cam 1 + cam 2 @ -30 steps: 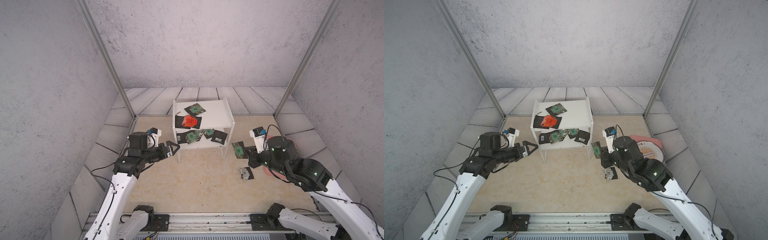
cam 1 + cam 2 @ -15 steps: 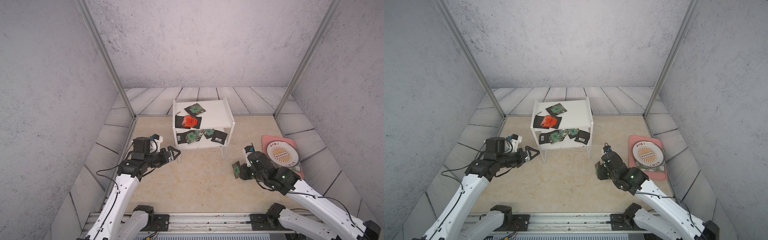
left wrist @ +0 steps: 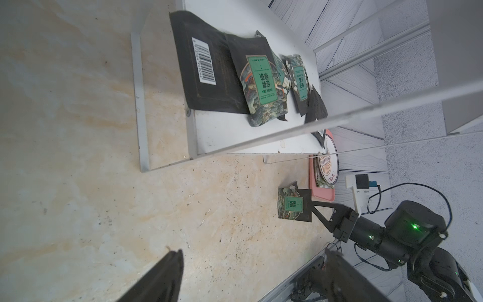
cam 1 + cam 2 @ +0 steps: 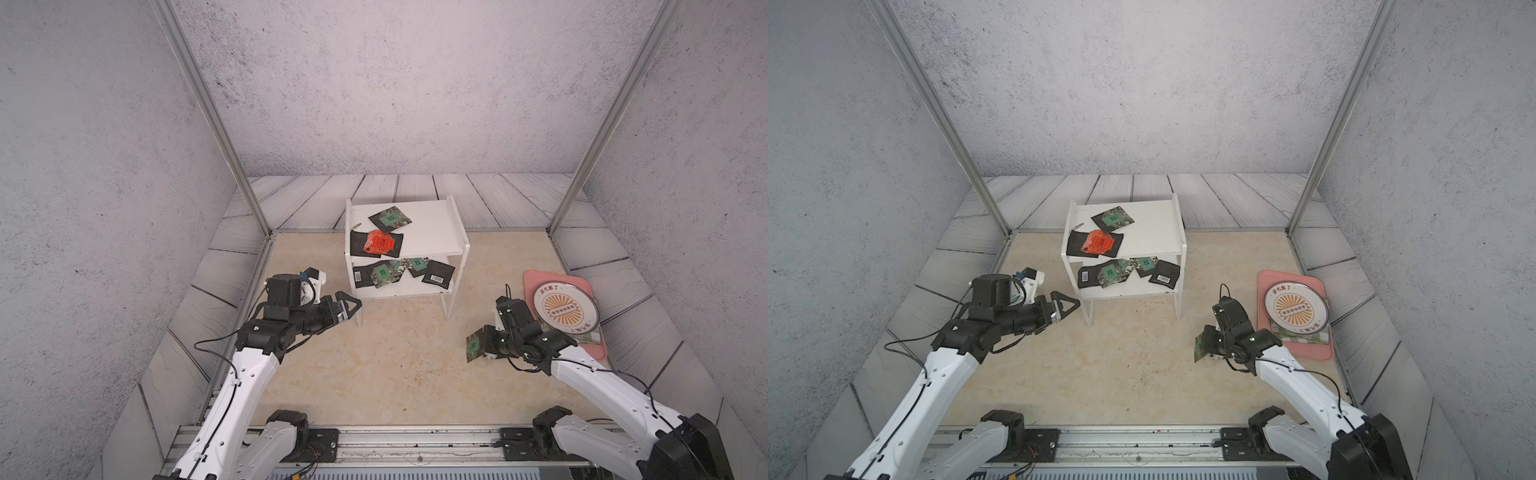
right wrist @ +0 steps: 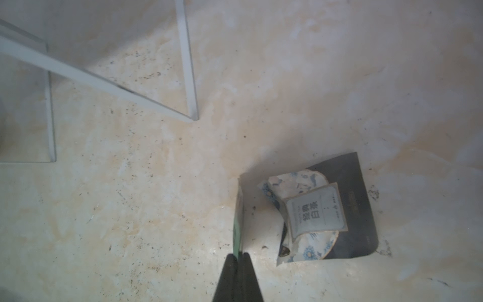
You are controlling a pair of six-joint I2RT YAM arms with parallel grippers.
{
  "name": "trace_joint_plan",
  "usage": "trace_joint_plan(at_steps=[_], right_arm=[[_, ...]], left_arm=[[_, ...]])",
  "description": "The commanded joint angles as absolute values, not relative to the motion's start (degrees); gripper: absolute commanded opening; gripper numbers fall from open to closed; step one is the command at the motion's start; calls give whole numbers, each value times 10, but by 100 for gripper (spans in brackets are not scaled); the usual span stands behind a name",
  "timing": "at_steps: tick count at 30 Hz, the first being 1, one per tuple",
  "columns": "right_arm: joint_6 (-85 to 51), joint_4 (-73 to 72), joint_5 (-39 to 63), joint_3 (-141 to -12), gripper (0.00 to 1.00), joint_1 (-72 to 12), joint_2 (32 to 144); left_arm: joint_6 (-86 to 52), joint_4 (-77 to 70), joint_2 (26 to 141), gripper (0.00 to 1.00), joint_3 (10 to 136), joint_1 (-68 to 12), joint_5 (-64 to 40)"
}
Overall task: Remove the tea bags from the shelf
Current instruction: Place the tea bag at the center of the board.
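Observation:
The green-labelled bag goes down next with my right gripper toward the bare tabletop beside the white-labelled tea bag (image 5: 318,214) for release, since that spot is empty.
The white two-tier shelf (image 4: 432,228) (image 4: 1154,228) stands at the back middle. Tea bags lie on it: a green-labelled one (image 4: 390,218) and a red-orange one (image 4: 379,242) on the top board, several black ones (image 4: 384,272) (image 3: 261,83) on the lower board. My right gripper (image 4: 486,347) (image 5: 238,255) is shut on a green-labelled tea bag (image 4: 473,347) (image 4: 1202,345) (image 3: 294,205), held on edge low over the table. Beside it a white-labelled tea bag (image 5: 318,214) lies on the table. My left gripper (image 4: 353,305) (image 3: 253,252) is open and empty by the shelf's front left leg.
A pink tray (image 4: 536,278) (image 4: 1262,291) with a round printed plate (image 4: 565,307) on a checked cloth sits at the right, just behind my right arm. Metal frame posts stand at the back corners and the arms' rail runs along the front edge.
My right gripper has carried the green-labelled tea bag from beside the shelf toward the front and down near the table. My left gripper has barely shifted.

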State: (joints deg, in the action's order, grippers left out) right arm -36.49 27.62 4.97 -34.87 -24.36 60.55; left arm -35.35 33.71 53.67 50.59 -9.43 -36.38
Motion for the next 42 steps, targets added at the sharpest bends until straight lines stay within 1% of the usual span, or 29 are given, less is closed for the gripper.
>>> trace_joint_plan(at_steps=[1,4,8,20,24,30,38,42], right_arm=[[-356,272,82,-344,0,-231,636],[-344,289,90,-358,0,-227,670],[-337,304,68,-363,0,-220,696],[-325,328,38,-377,0,-209,691],[-323,338,30,-390,12,-208,693],[-316,354,25,-404,23,-207,688],[-305,393,24,-441,28,-206,646],[-296,417,41,-479,35,-206,608]], left_arm=[[-358,323,537,88,497,-98,-365],[-359,321,538,88,497,-98,-364],[-358,319,542,88,497,-98,-365],[-361,313,539,88,485,-98,-364],[-361,313,537,88,485,-98,-364],[-363,313,537,87,485,-98,-363],[-361,321,529,87,501,-98,-358],[-361,342,525,87,523,-98,-341]])
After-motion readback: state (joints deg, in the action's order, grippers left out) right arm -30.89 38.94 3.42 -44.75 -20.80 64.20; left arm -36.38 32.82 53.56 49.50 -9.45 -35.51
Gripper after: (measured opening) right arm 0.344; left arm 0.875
